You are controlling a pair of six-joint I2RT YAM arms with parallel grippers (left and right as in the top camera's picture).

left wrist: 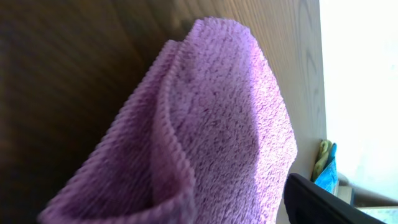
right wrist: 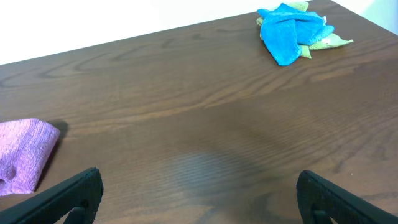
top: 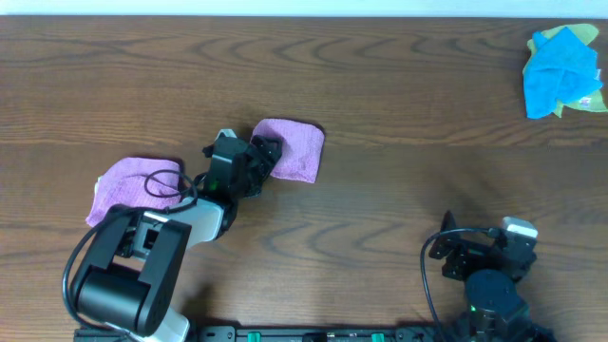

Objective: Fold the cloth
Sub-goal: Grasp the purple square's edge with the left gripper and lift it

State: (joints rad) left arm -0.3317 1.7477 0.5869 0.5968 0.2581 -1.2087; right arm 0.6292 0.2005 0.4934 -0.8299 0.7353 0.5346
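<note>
I need to lower the fingers of my left gripper next and close them on the fold of the cloth. The bunched edge of cloth (left wrist: pixel 169 186) is just below, and one finger is still apart.
Two separate purple cloths (top: pixel 296 149) lie on the wooden table (top: pixel 399 114). One purple cloth (top: pixel 128 185) lies beside my left arm, and another lies apart from it, at my left gripper. My left gripper (top: pixel 269 152) is at the right one of the two purple cloths. In the left wrist view a doubled fold of the cloth (left wrist: pixel 230 124) fills the frame. One black finger (left wrist: pixel 323 202) stands far to the right, apart from the fold, so the jaws look open. The other finger is hidden. My right gripper (top: pixel 445 252) (right wrist: pixel 199 199) is open and empty over bare wood.
A bright blue cloth (top: pixel 560 71) (right wrist: pixel 289 31) lies crumpled on a yellow-green cloth (top: pixel 584 103) (right wrist: pixel 326 42) at the far right corner. The table's far edge meets a white wall.
</note>
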